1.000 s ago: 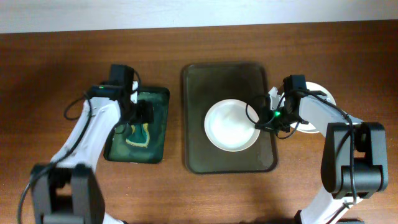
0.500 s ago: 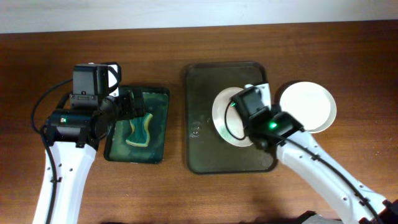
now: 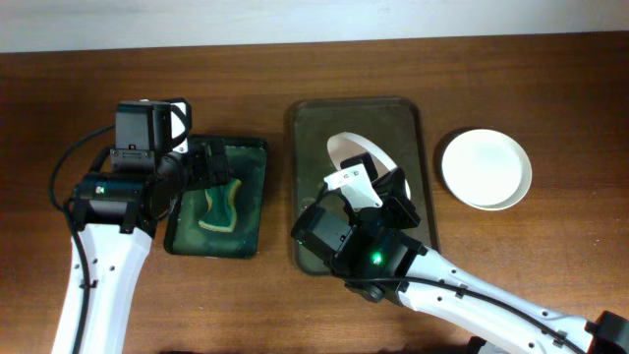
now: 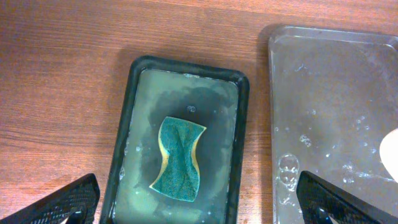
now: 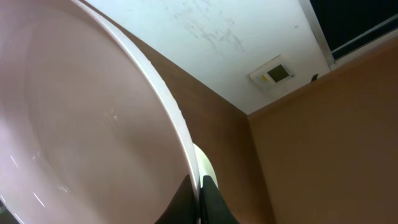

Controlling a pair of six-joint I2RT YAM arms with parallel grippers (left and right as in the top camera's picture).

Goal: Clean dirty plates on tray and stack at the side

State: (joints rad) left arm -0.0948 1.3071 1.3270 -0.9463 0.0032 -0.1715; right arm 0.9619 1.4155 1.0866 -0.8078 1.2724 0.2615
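My right gripper is holding the plate on edge, so it should turn down and to the right in the overhead view onto the tray's bottom and release the plate flat.
My right gripper (image 3: 371, 180) is shut on the rim of a white plate (image 3: 352, 147) and holds it tipped up on edge above the large dark tray (image 3: 313, 133). In the right wrist view the plate (image 5: 87, 118) fills the left side, and the fingers (image 5: 200, 200) pinch its rim. One white plate lies on the wood to the right of the tray. My left gripper (image 3: 209, 165) is open and empty above the small green tray. In the left wrist view its fingertips (image 4: 199, 205) spread wide apart.
A teal sponge (image 4: 180, 160) lies in the wet small green tray (image 4: 186, 62), left of the large tray (image 4: 336, 112), whose floor is wet with droplets. The sponge (image 3: 221, 206) also shows in the overhead view. The right arm reaches across the tray's front edge.
The right gripper has lifted the plate off the tray floor and tipped it up on edge. The right arm has swung toward the front. The left arm pulled back early, then stayed still.
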